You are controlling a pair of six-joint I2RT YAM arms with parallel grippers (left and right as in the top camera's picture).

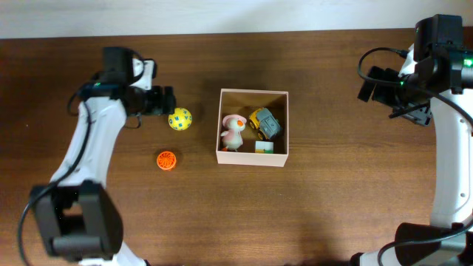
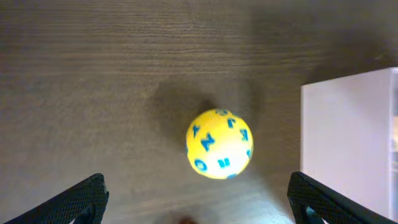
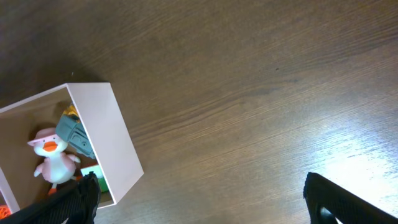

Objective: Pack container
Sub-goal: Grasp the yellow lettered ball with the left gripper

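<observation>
The yellow ball (image 1: 180, 119) (image 2: 219, 144) lies below the gripper's fingers, to their right in the overhead view, so next I will move my left gripper down and across to close around it.
The container (image 1: 253, 159) is a square cardboard box with white walls at the table's middle. In it lie a pink duck toy (image 1: 233, 133), a grey and yellow toy car (image 1: 265, 123) and a small green block (image 1: 264, 147). A yellow ball with blue marks (image 1: 179, 119) rests on the table left of the box. An orange disc (image 1: 166, 159) lies nearer the front. My left gripper (image 1: 166, 100) is open, just left of the ball. In the left wrist view the ball (image 2: 219, 144) sits between and ahead of the open fingers (image 2: 199, 208). My right gripper (image 3: 202, 199) is open and empty, far right of the box (image 3: 112, 134).
The table is dark brown wood (image 1: 332, 207). A pale wall strip runs along the far edge (image 1: 236, 15). The right arm (image 1: 443, 133) stands at the right side and the left arm (image 1: 81, 170) at the left.
</observation>
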